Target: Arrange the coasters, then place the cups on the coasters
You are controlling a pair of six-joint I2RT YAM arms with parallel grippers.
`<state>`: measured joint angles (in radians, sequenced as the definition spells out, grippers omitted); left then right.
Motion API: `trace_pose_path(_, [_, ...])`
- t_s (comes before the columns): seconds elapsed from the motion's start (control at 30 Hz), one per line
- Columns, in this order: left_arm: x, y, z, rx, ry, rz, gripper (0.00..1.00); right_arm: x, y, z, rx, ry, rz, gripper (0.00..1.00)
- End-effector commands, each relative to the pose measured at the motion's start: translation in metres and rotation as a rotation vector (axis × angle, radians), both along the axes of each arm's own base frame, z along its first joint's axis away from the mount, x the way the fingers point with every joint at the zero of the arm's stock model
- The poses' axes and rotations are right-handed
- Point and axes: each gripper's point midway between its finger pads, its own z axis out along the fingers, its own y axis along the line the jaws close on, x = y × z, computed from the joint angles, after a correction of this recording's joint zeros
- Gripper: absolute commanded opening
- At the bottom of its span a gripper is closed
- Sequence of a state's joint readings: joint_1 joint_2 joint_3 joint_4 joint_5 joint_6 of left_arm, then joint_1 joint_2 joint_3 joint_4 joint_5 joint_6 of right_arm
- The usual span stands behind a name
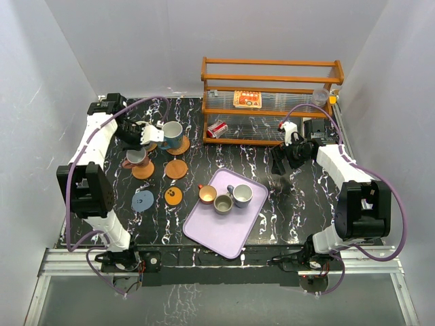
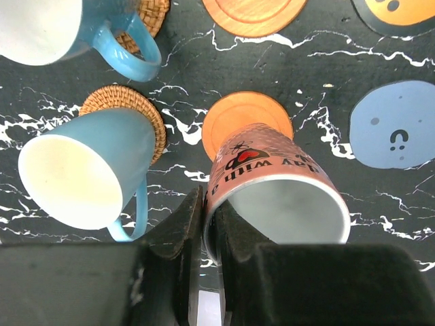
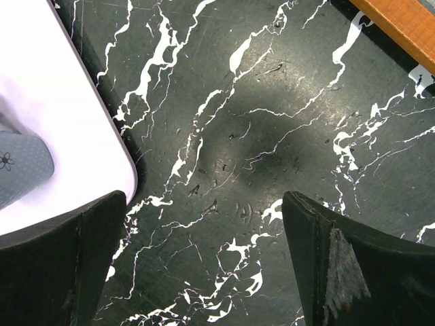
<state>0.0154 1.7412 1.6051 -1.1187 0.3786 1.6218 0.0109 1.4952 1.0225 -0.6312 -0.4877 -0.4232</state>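
The pink cup goes down onto the plain orange coaster [image 1: 143, 170] [image 2: 238, 119] beneath it next and my left gripper releases its rim, since the cup's base is already over the coaster.
My left gripper [image 2: 211, 204] [image 1: 138, 144] is shut on the rim of a pink cup [image 2: 272, 183] [image 1: 136, 157], one finger inside and one outside. The cup's base is over a plain orange coaster [image 2: 238, 119] [image 1: 143, 170]; I cannot tell if they touch. Two pale blue cups [image 2: 88, 170] [image 2: 41, 27] stand on woven rattan coasters [image 2: 136, 109] [image 2: 153, 13]. A second orange coaster [image 1: 176, 168], a dotted orange one [image 1: 174, 196] and a grey-blue one [image 1: 143, 200] lie bare. Three cups [image 1: 207, 194] [image 1: 223, 204] [image 1: 241, 195] stand on the lilac tray [image 1: 217, 234]. My right gripper [image 3: 204, 197] [image 1: 282, 159] is open over bare table.
A wooden rack [image 1: 272, 102] stands at the back with a printed packet [image 1: 247, 99] on it and a red-and-white can [image 1: 217, 129] at its left foot. The tray's corner [image 3: 81, 122] lies just left of my right gripper. White walls close in both sides.
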Motion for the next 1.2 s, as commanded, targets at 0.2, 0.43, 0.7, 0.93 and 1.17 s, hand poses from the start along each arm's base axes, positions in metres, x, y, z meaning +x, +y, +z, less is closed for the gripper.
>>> trace_pose_path(0.2, [0.009,0.007,-0.006,-0.038,0.034,-0.047,0.00,0.009,-0.005,0.001,-0.019,-0.019,-0.014,0.98])
trace_pose_path(0.43, [0.016,0.006,-0.018,-0.051,0.065,-0.053,0.00,0.009,-0.005,0.000,-0.020,-0.016,-0.014,0.98])
trace_pose_path(0.7, [0.016,0.009,-0.031,-0.037,0.114,-0.064,0.00,0.011,-0.016,-0.002,-0.022,-0.010,-0.049,0.98])
trace_pose_path(0.93, [0.013,0.010,-0.036,-0.031,0.150,-0.074,0.00,0.011,-0.017,-0.004,-0.015,0.000,-0.055,0.98])
trace_pose_path(1.17, [0.014,0.012,-0.040,-0.021,0.178,-0.077,0.00,0.011,-0.018,-0.004,-0.016,0.001,-0.056,0.98])
